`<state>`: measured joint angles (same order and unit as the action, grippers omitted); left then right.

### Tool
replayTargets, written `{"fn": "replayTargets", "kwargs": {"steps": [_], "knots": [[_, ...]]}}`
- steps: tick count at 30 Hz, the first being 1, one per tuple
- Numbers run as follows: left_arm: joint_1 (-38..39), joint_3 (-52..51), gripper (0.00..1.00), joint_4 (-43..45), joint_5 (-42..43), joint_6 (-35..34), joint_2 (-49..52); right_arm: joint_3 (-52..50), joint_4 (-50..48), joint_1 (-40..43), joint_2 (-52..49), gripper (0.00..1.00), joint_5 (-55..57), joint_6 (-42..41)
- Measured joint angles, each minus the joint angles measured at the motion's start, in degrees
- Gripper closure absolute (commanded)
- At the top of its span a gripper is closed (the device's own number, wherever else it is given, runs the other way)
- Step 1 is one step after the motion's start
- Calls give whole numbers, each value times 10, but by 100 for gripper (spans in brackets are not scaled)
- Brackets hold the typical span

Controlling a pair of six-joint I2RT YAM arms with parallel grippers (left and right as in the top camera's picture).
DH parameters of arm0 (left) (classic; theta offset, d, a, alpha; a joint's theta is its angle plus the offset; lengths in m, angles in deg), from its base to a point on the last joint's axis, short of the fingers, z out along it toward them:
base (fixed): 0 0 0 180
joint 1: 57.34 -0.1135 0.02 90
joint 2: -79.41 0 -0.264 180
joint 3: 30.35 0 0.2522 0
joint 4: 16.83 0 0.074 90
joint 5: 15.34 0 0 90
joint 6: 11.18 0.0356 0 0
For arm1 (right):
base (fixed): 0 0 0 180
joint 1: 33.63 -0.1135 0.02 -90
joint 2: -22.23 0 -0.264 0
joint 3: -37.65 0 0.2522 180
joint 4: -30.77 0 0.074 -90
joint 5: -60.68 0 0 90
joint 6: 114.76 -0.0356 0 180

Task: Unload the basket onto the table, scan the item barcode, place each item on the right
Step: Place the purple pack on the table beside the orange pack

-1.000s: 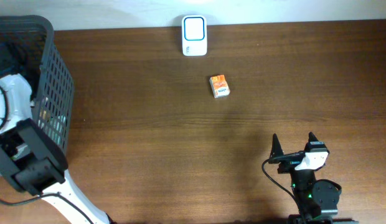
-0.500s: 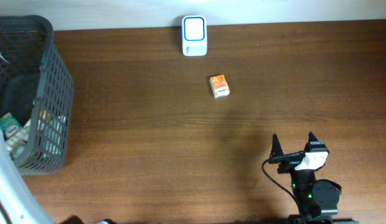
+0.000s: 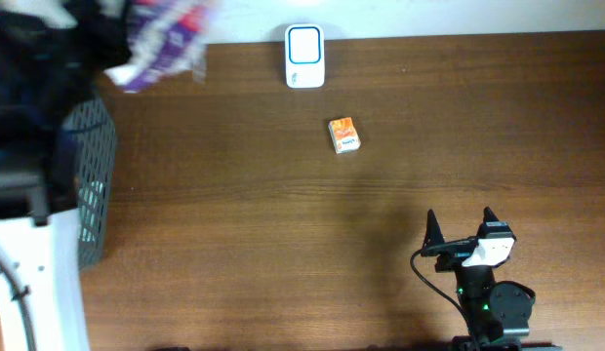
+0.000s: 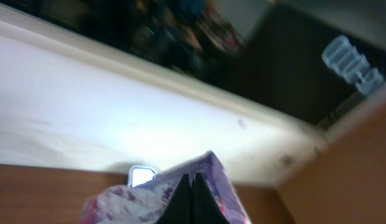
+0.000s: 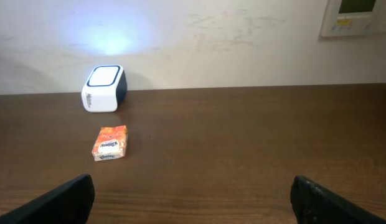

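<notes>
I will next carry the packet point(image 3: 164, 37) down to the bare tabletop beside the orange tissue pack and let go there, since that spot is below my left gripper, to its right in the overhead view.
My left gripper point(image 4: 192, 188) is shut on a purple-and-white packet point(image 4: 134, 202), its closed fingers pressed against the wrapper. In the overhead view the packet point(image 3: 164, 37) hangs blurred over the table's back left corner. The white barcode scanner point(image 3: 304, 57) stands at the back edge, to the right of the packet; its top point(image 4: 142, 175) shows just behind the packet in the left wrist view. My right gripper point(image 3: 461, 226) rests open near the front right, nothing between its fingers point(image 5: 63, 200). It faces the scanner point(image 5: 104, 87).
A small orange tissue pack point(image 3: 344, 135) lies on the brown table in front of the scanner, also visible as the orange pack point(image 5: 110, 142) in the right wrist view. A dark mesh basket point(image 3: 96, 185) stands at the left edge, partly covered by the left arm.
The left arm has come up out of the basket and swung toward the back, carrying the purple packet over the table's back left. The right arm has not moved.
</notes>
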<state>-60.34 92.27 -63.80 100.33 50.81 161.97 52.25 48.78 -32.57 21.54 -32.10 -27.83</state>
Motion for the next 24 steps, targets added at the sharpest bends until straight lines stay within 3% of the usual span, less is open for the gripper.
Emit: {"fn": "replayTargets", "kwargs": {"steps": [8,18,24], "knots": [[169,-1,100,-36,-75,76,111,0,0,0,0,1,0,0],[199,-2,100,-79,-259,92,247,0,0,0,0,1,0,0],[207,-2,100,-113,-280,92,317,0,0,0,0,1,0,0]]}}
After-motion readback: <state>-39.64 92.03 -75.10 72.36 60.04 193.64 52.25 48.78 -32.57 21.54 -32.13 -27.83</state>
